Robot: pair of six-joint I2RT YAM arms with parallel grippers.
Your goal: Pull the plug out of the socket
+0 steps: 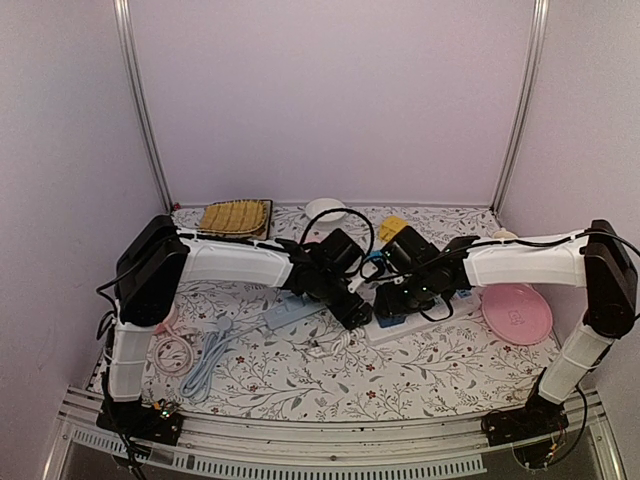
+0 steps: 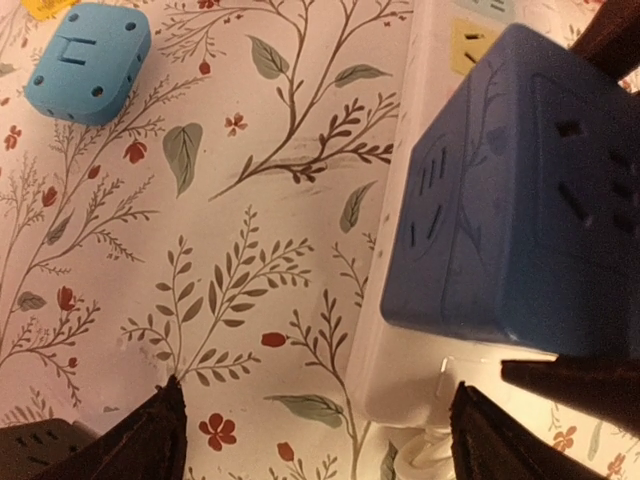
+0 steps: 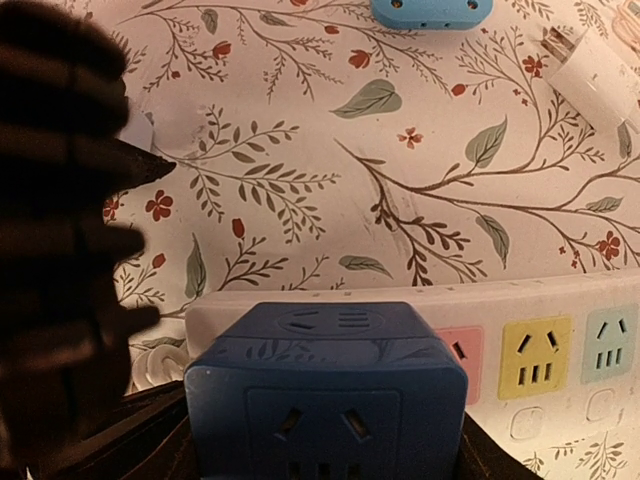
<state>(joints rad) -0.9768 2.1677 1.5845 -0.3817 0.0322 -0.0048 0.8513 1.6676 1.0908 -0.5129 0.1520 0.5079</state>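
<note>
My right gripper pulls the cube (image 1: pixel 391 299) up off the power strip next, outward and down to release it beside the yellow object, where the cloth is clear.
A dark blue cube plug (image 3: pixel 325 395) sits plugged into the left end of a white power strip (image 3: pixel 560 300) with pink, yellow and pale blue sockets. My right gripper (image 3: pixel 325 465) has a finger against each side of the cube and is shut on it. In the left wrist view the cube (image 2: pixel 520 210) shows with the right fingers (image 2: pixel 575 382) touching it. My left gripper (image 2: pixel 320 440) is open, low over the table, with the strip's end (image 2: pixel 400 370) between its fingers. From the top both grippers meet at the cube (image 1: pixel 391 299).
A small light blue adapter (image 2: pixel 88 60) lies on the floral cloth beyond the strip. A light blue strip (image 1: pixel 287 312) with its cable lies left. A pink plate (image 1: pixel 517 312) is right. A bowl (image 1: pixel 325 210), a yellow object (image 1: pixel 392 228) and a woven mat (image 1: pixel 235 217) stand at the back.
</note>
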